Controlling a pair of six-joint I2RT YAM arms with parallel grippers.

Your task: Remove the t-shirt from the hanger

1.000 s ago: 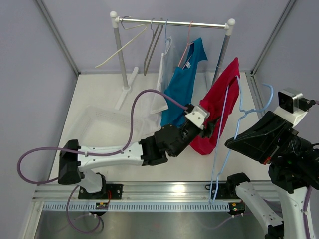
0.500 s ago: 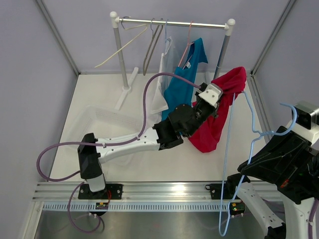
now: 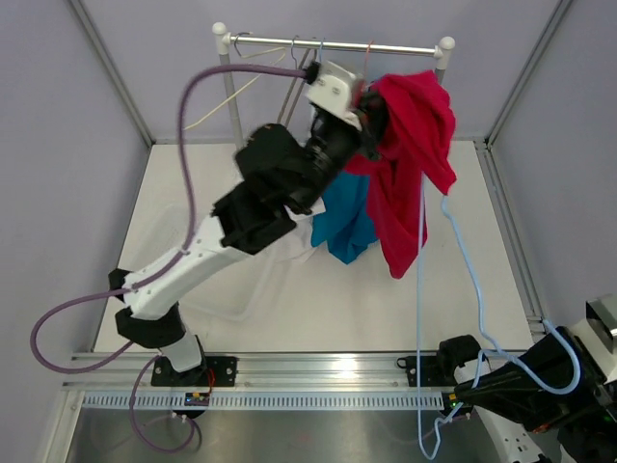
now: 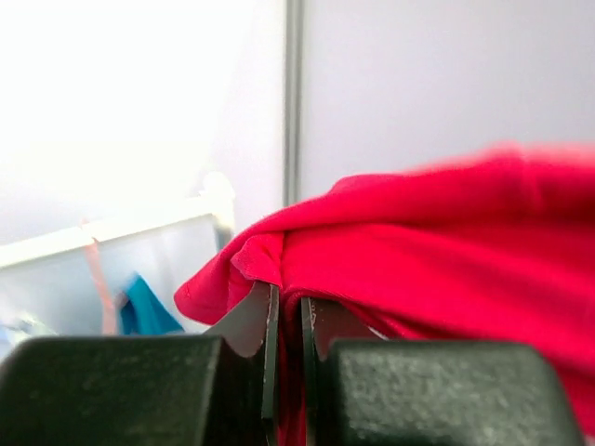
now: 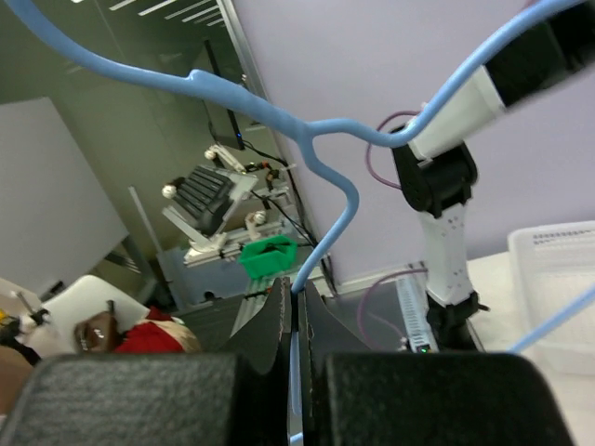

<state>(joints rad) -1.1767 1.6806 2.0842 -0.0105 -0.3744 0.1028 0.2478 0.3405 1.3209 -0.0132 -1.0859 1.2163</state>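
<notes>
My left gripper goes back and to the left in the top view next, then down to release the t-shirt [image 3: 410,135] over the white basket [image 3: 237,280], which stands empty.
The red t-shirt [image 3: 410,135] hangs bunched in the air just in front of the rack's rail. My left gripper [image 3: 371,114] is raised high and shut on its fabric. In the left wrist view the jaws [image 4: 288,299] pinch a red fold of the t-shirt [image 4: 446,246]. The light-blue wire hanger [image 3: 463,260] slants from the shirt's lower right edge down to the near right corner. My right gripper [image 3: 487,386] is shut on the hanger there. In the right wrist view the hanger [image 5: 270,110] runs between the shut jaws [image 5: 299,299] just below its hook. The hanger's far end still touches the shirt's hem.
A clothes rack [image 3: 337,43] stands at the back with several bare hangers and a teal shirt [image 3: 349,227] on a pink hanger, close behind my left arm. A white basket [image 5: 558,269] lies on the table's left side. Grey walls close in the back and sides.
My left gripper shut on the red t-shirt and lifted it up and back to rail height. My right arm drew the blue hanger down toward the near right corner.
</notes>
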